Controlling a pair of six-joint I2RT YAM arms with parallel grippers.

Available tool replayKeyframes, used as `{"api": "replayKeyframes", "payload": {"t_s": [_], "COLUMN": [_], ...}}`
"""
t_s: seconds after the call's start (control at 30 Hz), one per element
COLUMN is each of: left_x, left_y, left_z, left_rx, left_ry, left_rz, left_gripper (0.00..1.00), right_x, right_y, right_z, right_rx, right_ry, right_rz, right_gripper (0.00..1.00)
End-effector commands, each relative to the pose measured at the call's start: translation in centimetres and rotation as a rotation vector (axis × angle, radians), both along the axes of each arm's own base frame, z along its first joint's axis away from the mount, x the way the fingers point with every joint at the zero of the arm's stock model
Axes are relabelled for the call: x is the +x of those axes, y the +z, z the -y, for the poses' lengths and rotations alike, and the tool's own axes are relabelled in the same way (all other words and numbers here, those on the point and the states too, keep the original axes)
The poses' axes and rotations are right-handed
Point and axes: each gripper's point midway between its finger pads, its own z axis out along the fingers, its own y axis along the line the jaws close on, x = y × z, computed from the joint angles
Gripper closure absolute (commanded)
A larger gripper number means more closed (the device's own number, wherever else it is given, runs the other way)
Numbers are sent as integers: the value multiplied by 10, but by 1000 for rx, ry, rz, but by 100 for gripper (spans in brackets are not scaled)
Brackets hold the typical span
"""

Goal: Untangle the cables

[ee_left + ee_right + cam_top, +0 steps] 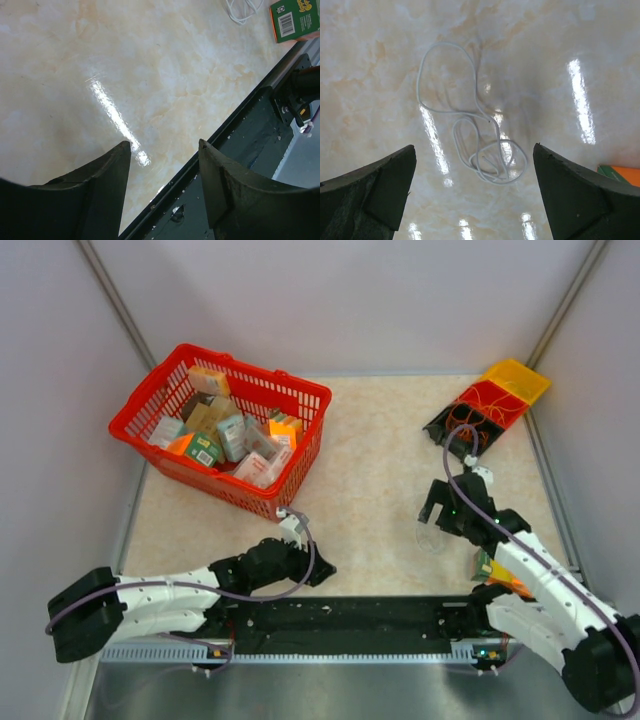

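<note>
The bunched loops of the white cable are below the open fingers of my right gripper. My right gripper will move down onto them next and close where several parts of the cable cross together.
A thin white cable [498, 182] lies in loose loops on the marble tabletop, directly below my right gripper [474, 146], which is open wide and holds nothing. From above, the same white cable [432, 538] shows just under that gripper [437, 516]. More cables [466, 421], orange and red, sit tangled in a compartment tray [516, 380] at the back right. My left gripper [165, 142] is open and empty, hovering low over the table's near edge [320, 571]. The white cable's end [241, 13] peeks in at the top of the left wrist view.
A red basket [168, 472] full of small boxes stands at the back left. A green and orange box [495, 571] lies by the right arm, also visible as the box [295, 20] in the left wrist view. A black rail [350, 615] runs along the near edge.
</note>
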Motion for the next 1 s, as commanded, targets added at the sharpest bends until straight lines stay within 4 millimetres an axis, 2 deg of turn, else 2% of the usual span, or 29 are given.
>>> {"api": "replayKeyframes", "payload": {"t_s": [0.0,0.23,0.4,0.47,0.6,0.7,0.8,0.97], "left_x": [7,7,7,7,7,7,7,7], "left_y": [20,20,19,19,20,20,21,20], "left_z": [7,8,14,14,11,10,11,11], "left_rx": [-65,-63,-44,-44,-56,-59,-64,-72], "left_ry": [30,26,8,8,15,15,10,7], "left_rz": [11,12,4,4,11,12,12,11], "left_gripper": [39,39,39,40,39,40,40,40], "right_x": [-12,-20,-30,-34,-33,-33,-32,-25], "right_y": [-28,-52,-70,-78,-89,-93,-92,-79], "right_z": [-17,-30,-33,-32,-26,-26,-41,-70], "right_rx": [40,66,-40,-80,-165,-243,-269,-232], "right_ry": [75,103,106,101,82,92,129,179], "right_rz": [-151,-217,-261,-281,-312,-328,-312,-273], "right_gripper": [1,8,9,12,45,48,58,89]}}
